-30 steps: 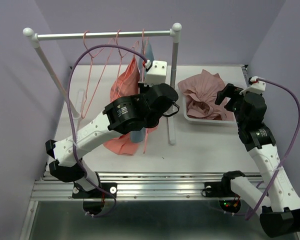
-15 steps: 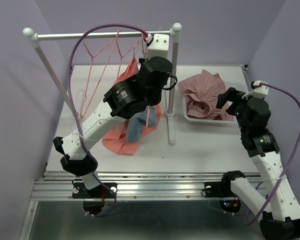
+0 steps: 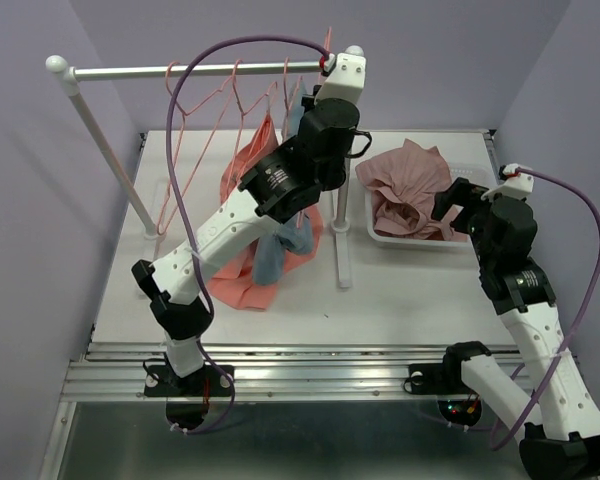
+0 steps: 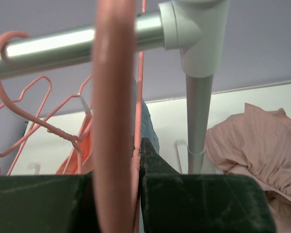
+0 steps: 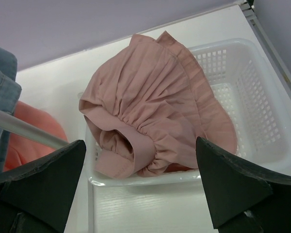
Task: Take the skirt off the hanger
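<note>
The pink hanger's hook is above the bar's end. The left gripper rises slightly next, then comes down, setting the hook on the bar beside the post.
The salmon-coral skirt (image 3: 245, 190) hangs below the rail, and its hem is bunched on the table. In the left wrist view a strip of the skirt (image 4: 80, 148) shows behind the wires. My left gripper (image 3: 302, 105) is raised to the rail's right end. In its own view the left gripper (image 4: 136, 167) is shut on the wire of a pink hanger (image 4: 114, 111). That hanger carries no garment. My right gripper (image 3: 455, 198) hovers open over the basket. Seen from its wrist, the right gripper (image 5: 140, 143) holds nothing.
A grey-blue garment (image 3: 285, 248) hangs in front of the skirt. Other pink hangers (image 3: 195, 120) hang on the metal rail (image 3: 200, 70), which is carried by white posts (image 3: 345, 210). A white basket (image 5: 242, 87) at the right holds a mauve-pink ruffled garment (image 5: 150, 111).
My left arm has risen and swung right, carrying the gripped hanger up to the rail's right end. The grey-blue garment has come further into view. The right arm has barely shifted.
</note>
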Available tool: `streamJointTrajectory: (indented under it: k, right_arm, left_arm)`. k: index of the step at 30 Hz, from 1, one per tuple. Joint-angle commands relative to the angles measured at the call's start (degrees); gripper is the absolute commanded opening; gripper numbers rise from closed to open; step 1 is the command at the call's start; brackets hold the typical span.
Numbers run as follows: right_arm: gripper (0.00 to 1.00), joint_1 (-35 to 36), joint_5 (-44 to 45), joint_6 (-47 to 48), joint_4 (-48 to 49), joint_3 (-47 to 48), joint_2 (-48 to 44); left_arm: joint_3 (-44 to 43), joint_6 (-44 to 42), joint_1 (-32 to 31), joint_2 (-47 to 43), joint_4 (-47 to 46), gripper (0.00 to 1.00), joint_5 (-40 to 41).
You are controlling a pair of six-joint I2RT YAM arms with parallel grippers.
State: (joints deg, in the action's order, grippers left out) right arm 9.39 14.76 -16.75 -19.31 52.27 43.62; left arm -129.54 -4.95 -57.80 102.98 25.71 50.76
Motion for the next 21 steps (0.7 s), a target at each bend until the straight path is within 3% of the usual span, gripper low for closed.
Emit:
streamJointTrajectory:
  k: [1,10,21]
  right_arm:
    - [1.0,-0.2,0.1,-0.1,0.9,-0.6,-0.3]
    - [1.0,-0.2,1.9,-0.5,0.9,-0.9,-0.1]
    - [1.0,-0.2,3.1,-0.7,0.4,-1.3,-1.6]
  left_arm:
    - [-4.2,-4.0,1.3,-0.5,-7.8,0.0,1.7]
    - [-2.0,-5.6,4.1,0.1,-14.5,0.0,-2.5]
    - [-2.4,-1.2,6.3,2.8,-13.4,0.0,-6.2]
